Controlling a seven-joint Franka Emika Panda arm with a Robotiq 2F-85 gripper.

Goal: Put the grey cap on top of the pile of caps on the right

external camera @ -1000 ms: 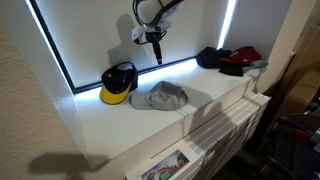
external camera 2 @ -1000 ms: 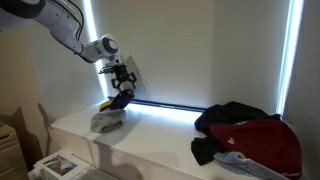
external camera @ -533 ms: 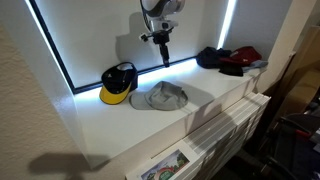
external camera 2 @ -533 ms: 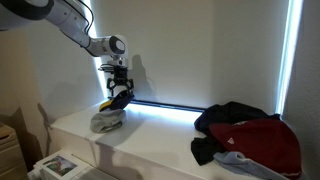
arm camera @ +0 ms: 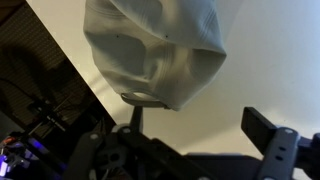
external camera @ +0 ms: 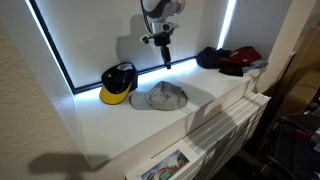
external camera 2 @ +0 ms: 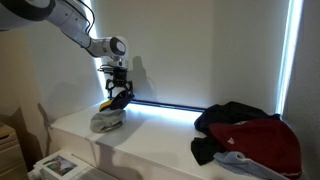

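The gripper's open fingers still hang above the grey cap, so the gripper needs to go down onto the grey cap's edge facing the pile and close.
The grey cap (external camera: 164, 96) lies flat on the white table, beside the black cap with a yellow brim. It also shows in an exterior view (external camera 2: 107, 120) and fills the top of the wrist view (arm camera: 155, 50). My gripper (external camera: 166, 58) hangs in the air above and behind the grey cap, open and empty. In the wrist view (arm camera: 195, 130) its two fingers stand wide apart below the cap. The pile of caps (external camera: 229, 59), black and red with a pale blue piece, sits at the table's far end and is large in an exterior view (external camera 2: 245, 135).
A black cap with a yellow brim (external camera: 119, 82) lies beside the grey cap. A bright light strip (external camera: 60, 55) runs along the wall behind the table. Papers (external camera: 165, 165) lie at the table's near edge.
The gripper has moved over the table toward the grey cap over the last second. The caps have not moved.
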